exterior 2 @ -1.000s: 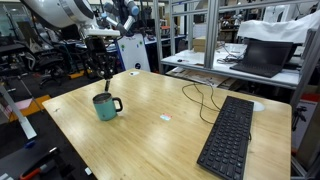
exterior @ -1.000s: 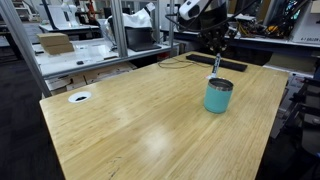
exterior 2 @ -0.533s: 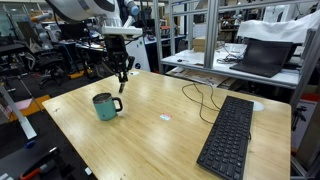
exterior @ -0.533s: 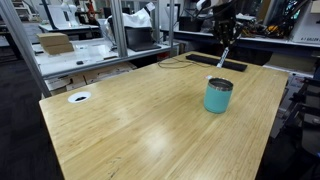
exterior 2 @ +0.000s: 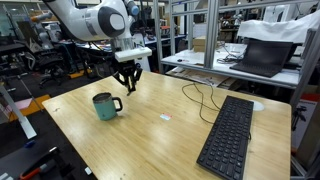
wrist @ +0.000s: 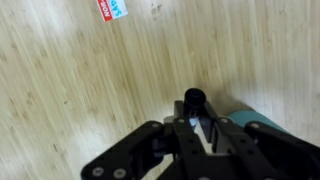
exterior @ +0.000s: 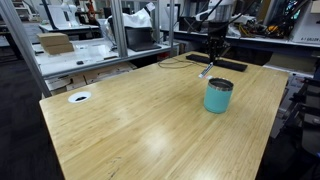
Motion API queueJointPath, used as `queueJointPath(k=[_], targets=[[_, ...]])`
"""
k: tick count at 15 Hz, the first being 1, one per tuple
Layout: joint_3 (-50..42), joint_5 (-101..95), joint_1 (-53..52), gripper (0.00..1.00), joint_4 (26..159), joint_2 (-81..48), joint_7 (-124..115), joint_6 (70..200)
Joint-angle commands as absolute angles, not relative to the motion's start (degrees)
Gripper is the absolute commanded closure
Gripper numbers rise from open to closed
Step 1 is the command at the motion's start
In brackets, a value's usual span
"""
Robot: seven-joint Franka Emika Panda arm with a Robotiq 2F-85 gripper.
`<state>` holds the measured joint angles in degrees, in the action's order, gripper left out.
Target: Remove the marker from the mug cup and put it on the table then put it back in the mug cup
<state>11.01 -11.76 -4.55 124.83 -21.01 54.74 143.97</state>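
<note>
I should next lower the hanging marker onto the clear wood beside the teal mug cup and release it, as that bare tabletop is below my gripper.
The teal mug cup [exterior: 218, 95] stands upright on the light wood table [exterior: 130, 120]; it also shows in an exterior view [exterior 2: 104, 106] and at the edge of the wrist view [wrist: 243, 119]. My gripper [exterior: 213, 55] is shut on the marker [exterior: 206, 70], a slim light stick with a dark end, which hangs tilted below the fingers. It hovers above the table beside the cup, not over it. In an exterior view the gripper [exterior 2: 127, 80] is just beyond the cup. In the wrist view the marker's dark end [wrist: 193, 99] pokes out between the fingers [wrist: 197, 125].
A long black keyboard [exterior 2: 228, 135] lies on the table with a cable [exterior 2: 200, 95] beside it. A white-ringed hole [exterior: 79, 97] sits near one corner. A small sticker [wrist: 112, 9] lies on the wood. Grey shelving benches [exterior: 80, 50] stand behind.
The gripper moved the marker sideways away from the cup and has come down lower over the table beside the cup.
</note>
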Motion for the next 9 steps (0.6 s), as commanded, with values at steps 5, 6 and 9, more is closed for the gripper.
queueJointPath(k=[5,6,9], targets=[[11.08,-13.23,-5.29,0.95,122.7,-27.42,53.4,153.88],[11.19,-13.38,-5.44,0.95,122.25,-28.35,53.51,154.48],[11.16,-14.29,-6.44,0.95,120.63,-30.9,53.32,154.81]])
